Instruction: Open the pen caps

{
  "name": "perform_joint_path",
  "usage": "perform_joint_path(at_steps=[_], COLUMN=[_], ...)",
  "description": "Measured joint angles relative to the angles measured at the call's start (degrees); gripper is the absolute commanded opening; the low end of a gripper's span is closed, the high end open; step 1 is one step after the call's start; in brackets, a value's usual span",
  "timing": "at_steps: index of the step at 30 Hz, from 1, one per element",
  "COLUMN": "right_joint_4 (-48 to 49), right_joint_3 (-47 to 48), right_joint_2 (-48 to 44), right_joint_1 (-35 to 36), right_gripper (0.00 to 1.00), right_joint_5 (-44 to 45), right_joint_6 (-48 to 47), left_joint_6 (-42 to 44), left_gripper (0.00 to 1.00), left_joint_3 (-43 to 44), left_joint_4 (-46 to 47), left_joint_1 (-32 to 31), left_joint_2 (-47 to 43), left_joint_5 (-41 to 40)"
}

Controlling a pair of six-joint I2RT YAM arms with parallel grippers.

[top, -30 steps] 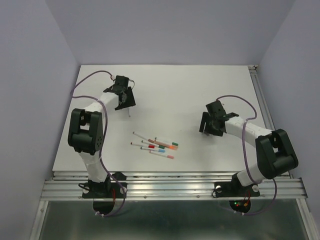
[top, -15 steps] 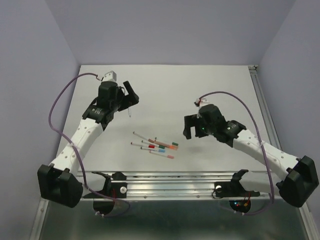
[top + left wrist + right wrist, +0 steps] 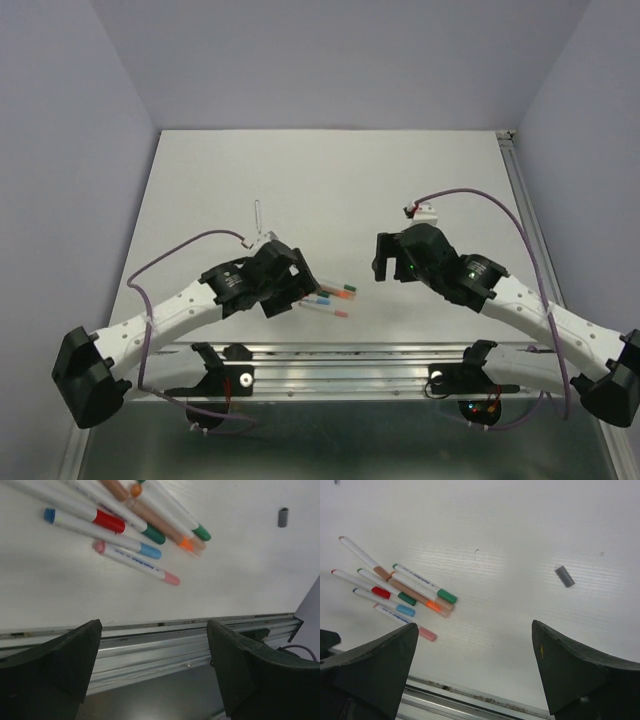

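The nearest pen's pink cap lies clear of the other pens, so my left gripper should come down toward the right in the top view next, over that cap.
Several white pens lie in a loose bunch near the table's front edge (image 3: 330, 293). Their caps are on: red (image 3: 110, 521), dark green (image 3: 155, 535), blue (image 3: 150, 551), pink (image 3: 171, 578), orange (image 3: 186, 543) and green (image 3: 201, 532). The right wrist view shows the same caps, among them red (image 3: 381, 592), pink (image 3: 426, 633) and green (image 3: 446, 596). My left gripper (image 3: 285, 285) (image 3: 152, 630) is open and empty, high over the bunch's left end. My right gripper (image 3: 392, 260) (image 3: 475, 627) is open and empty, right of the pens.
A small grey stubby piece (image 3: 564, 576) (image 3: 283, 517) lies on the table right of the pens. A thin pale stick (image 3: 258, 214) lies farther back on the left. The metal rail (image 3: 350, 352) runs along the table's front edge, close to the pens.
My left arm has swung from the far left of the table down to the pens, and the thin stick stays where it was. My right arm has stretched out and shifted slightly left.
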Motion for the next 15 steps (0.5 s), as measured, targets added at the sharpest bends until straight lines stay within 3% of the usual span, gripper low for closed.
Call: perform_joint_path(at_steps=[6,11,15], right_joint_4=[-5.4,-7.8,-9.1], right_joint_3=[-0.2,-1.1,-3.1], right_joint_2=[-6.6,-8.4,-8.9], right_joint_1=[-0.1,-0.2,-0.2], right_gripper=[1.00,1.00,1.00], right_joint_5=[9.8,13.1,14.2], right_joint_6=[7.3,9.8,11.0], left_joint_6=[-17.4,-25.7,-29.8], left_gripper=[0.92,0.90,0.81], left_joint_3=[2.4,10.2,14.9], left_joint_4=[-5.1,-9.1,-11.4], left_joint_1=[-10.4,-11.1,-11.1], left_joint_2=[12.6,23.6,29.0], left_joint_5=[-2.5,-4.8,-6.2])
